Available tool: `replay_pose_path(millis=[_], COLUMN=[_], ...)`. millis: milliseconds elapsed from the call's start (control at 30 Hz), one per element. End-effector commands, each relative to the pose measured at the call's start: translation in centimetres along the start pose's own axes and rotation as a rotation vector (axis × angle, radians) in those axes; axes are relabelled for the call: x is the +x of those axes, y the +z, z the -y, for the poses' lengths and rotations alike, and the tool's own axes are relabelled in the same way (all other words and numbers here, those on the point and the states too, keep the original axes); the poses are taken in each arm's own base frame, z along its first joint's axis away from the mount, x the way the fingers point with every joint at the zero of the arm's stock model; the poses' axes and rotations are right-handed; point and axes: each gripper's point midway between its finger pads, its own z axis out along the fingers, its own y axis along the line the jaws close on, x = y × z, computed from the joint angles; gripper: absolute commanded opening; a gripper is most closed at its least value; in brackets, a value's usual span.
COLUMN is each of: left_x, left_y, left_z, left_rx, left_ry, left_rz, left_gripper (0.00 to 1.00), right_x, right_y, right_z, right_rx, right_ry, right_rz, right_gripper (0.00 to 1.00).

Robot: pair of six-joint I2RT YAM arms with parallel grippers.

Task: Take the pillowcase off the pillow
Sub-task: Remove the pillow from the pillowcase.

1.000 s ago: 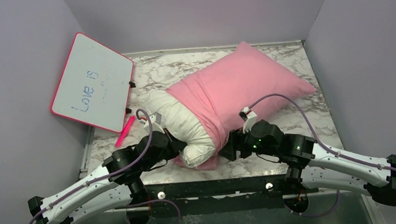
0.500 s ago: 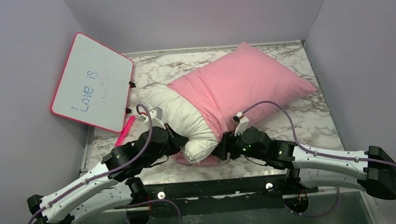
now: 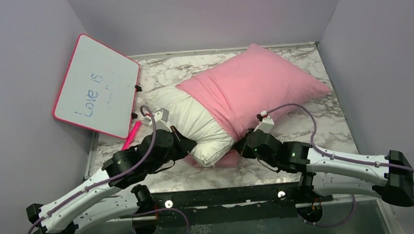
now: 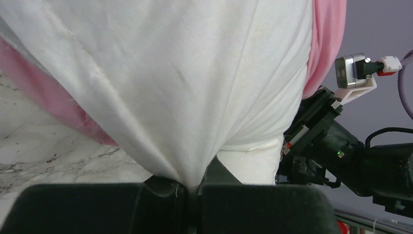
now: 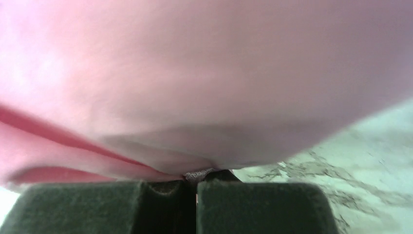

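Note:
Next, my left gripper draws the pinched white fabric back toward the table's near edge, then releases it, because the pillowcase [image 3: 252,86] still covers the pillow's far part.
The pillow [image 3: 186,121] lies slantwise on the marble table, its white near-left end bare. The pink pillowcase [image 3: 252,86] covers its far-right part. My left gripper [image 3: 189,146] is shut on a pinch of the pillow's white fabric [image 4: 195,122]; the cloth runs taut down into the shut left gripper [image 4: 195,189]. My right gripper [image 3: 241,146] sits at the pillowcase's open edge near the pillow's near corner. In the right wrist view the right gripper [image 5: 192,184] is shut on a fold of the pillowcase [image 5: 204,87] at its hem.
A pink-framed whiteboard [image 3: 97,86] leans against the left wall, with a pink marker [image 3: 131,136] on the table below it. Purple walls close in the left, back and right. The right arm [image 4: 350,156] shows close beside the pillow in the left wrist view.
My right gripper has gone from open to shut on the pillowcase's edge and shifted slightly right and away. The pillow's white end has moved a little away from the near edge.

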Motion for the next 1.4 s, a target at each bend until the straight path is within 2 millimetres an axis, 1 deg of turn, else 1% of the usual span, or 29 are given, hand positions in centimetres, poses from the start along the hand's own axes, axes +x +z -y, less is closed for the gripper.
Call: replay_pose_path(millis=[0, 67, 167, 233, 300, 367, 433, 467, 533, 633, 733, 833, 900, 967, 1033, 1067, 1133, 1167, 1200, 1233, 1267, 1300, 1333, 1367], left_x=[-6.0, -6.5, -6.6, -6.5, -6.2, -5.5, -4.3, -3.8, -2.8, -2.0, -1.7, -0.8, 0.2, 1.0, 1.7, 1.8, 2.1, 2.1, 2.0, 2.0, 1.9, 1.7, 1.5, 1.2], left_y=[-3.9, -4.7, -5.7, -6.1, -6.3, -6.1, -5.4, -5.1, -4.3, -3.3, -2.4, -1.4, -0.7, -0.3, 0.0, 0.1, 0.0, -0.1, -0.2, -0.4, -0.6, -0.8, -1.1, -1.3], left_z=[0.3, -0.5, -1.6, -2.3, -2.7, -2.9, -3.1, -3.0, -3.1, -3.2, -3.4, -3.9, -4.6, -5.0, -5.3, -5.5, -5.7, -5.7, -5.7, -5.7, -5.8, -5.8, -5.9, -5.9], left_rx=[-0.037, -0.049, -0.055, -0.071, -0.068, -0.061, -0.063, -0.061, -0.066, -0.087, -0.114, -0.14, -0.163, -0.175, -0.18, -0.183, -0.181, -0.177, -0.17, -0.162, -0.156, -0.151, -0.146, -0.144], left_ry=[0.021, 0.009, -0.02, -0.034, -0.039, -0.032, -0.025, -0.021, -0.007, 0.014, 0.033, 0.054, 0.064, 0.064, 0.056, 0.052, 0.043, 0.033, 0.022, 0.01, -0.002, -0.013, -0.026, -0.036], left_rz=[0.201, 0.23, 0.248, 0.248, 0.238, 0.212, 0.167, 0.146, 0.107, 0.08, 0.071, 0.044, 0.014, -0.014, -0.032, -0.037, -0.041, -0.038, -0.034, -0.029, -0.021, -0.012, 0.001, 0.013], left_gripper=[0.0, 0.0, 0.0, 0.0, 0.0, 0.0, 0.0, 0.0, 0.0, 0.0, 0.0, 0.0, 0.0, 0.0, 0.0, 0.02, 0.29, 0.45, 0.59, 0.67, 0.73, 0.77, 0.8, 0.81], right_x=[-3.3, -4.0, -4.9, -5.2, -5.0, -4.4, -3.7, -3.3, -3.1, -3.9, -5.2, -6.4, -7.0, -7.1, -6.7, -6.5, -6.1, -5.9, -5.4, -5.2, -5.0, -5.0, -4.8, -4.7], right_y=[-2.8, -3.1, -3.1, -3.3, -3.3, -2.9, -2.6, -2.6, -3.0, -4.4, -6.0, -7.0, -7.3, -7.2, -6.5, -6.0, -4.7, -4.1, -3.1, -2.5, -1.8, -1.3, -0.9, -0.5], right_z=[10.1, 9.5, 7.5, 7.5, 7.1, 5.8, 4.1, 3.5, 2.3, 0.6, -1.2, -2.1, -3.1, -4.3, -5.0, -5.2, -5.1, -4.9, -4.6, -4.4, -4.0, -3.5, -2.8, -2.4], right_rx=[0.476, 0.444, 0.344, 0.347, 0.334, 0.268, 0.183, 0.154, 0.095, 0.027, -0.042, -0.048, -0.076, -0.111, -0.117, -0.109, -0.064, -0.036, 0.004, 0.033, 0.073, 0.119, 0.172, 0.206], right_ry=[-0.036, -0.067, -0.109, -0.093, -0.097, -0.116, -0.129, -0.132, -0.148, -0.148, -0.185, -0.214, -0.251, -0.298, -0.334, -0.362, -0.415, -0.442, -0.473, -0.494, -0.507, -0.508, -0.502, -0.506], right_rz=[0.185, 0.19, 0.195, 0.2, 0.18, 0.136, 0.088, 0.063, 0.029, 0.022, 0.026, 0.03, 0.033, 0.024, -0.007, -0.025, -0.055, -0.07, -0.102, -0.12, -0.134, -0.137, -0.146, -0.15], right_gripper=[0.01, 0.01, 0.01, 0.01, 0.01, 0.01, 0.04, 0.1, 0.31, 0.48, 0.58, 0.64, 0.66, 0.68, 0.68, 0.68, 0.68, 0.68, 0.68, 0.67, 0.65, 0.58, 0.54, 0.45])
